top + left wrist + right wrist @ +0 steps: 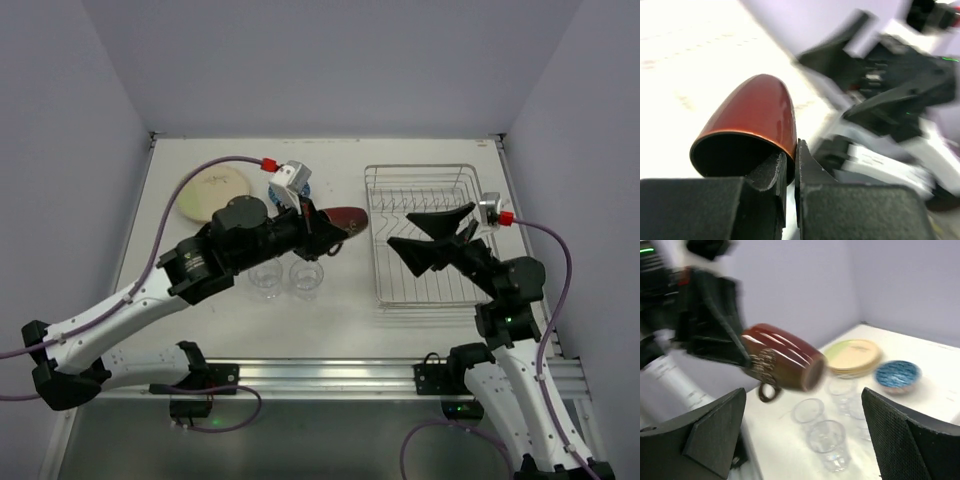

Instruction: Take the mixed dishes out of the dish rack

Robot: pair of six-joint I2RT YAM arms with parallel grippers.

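The cup [350,220] hangs sideways, so the robot's left gripper should next swing past the clear glasses, tilt downward and go down to the tabletop near the plates to release.
A dark red cup [350,220] with a handle hangs on its side above the table, left of the dish rack [425,180]. My left gripper [328,233] is shut on its rim, one finger inside and one outside [790,152]. The right wrist view shows the cup [782,362] with a pale pattern near its handle. My right gripper [400,230] stands wide open over the rack's left part, holding nothing [804,392]. Cream plates [212,190] lie stacked at the far left. A blue-patterned bowl [897,376] sits beside them. Clear glasses [265,280] [306,275] stand below the cup.
The silver wire rack fills the right part of the table, close to the right wall. In the right wrist view several glasses [827,440] stand grouped between the plates [854,356] and the near edge. The left arm reaches across the table's middle.
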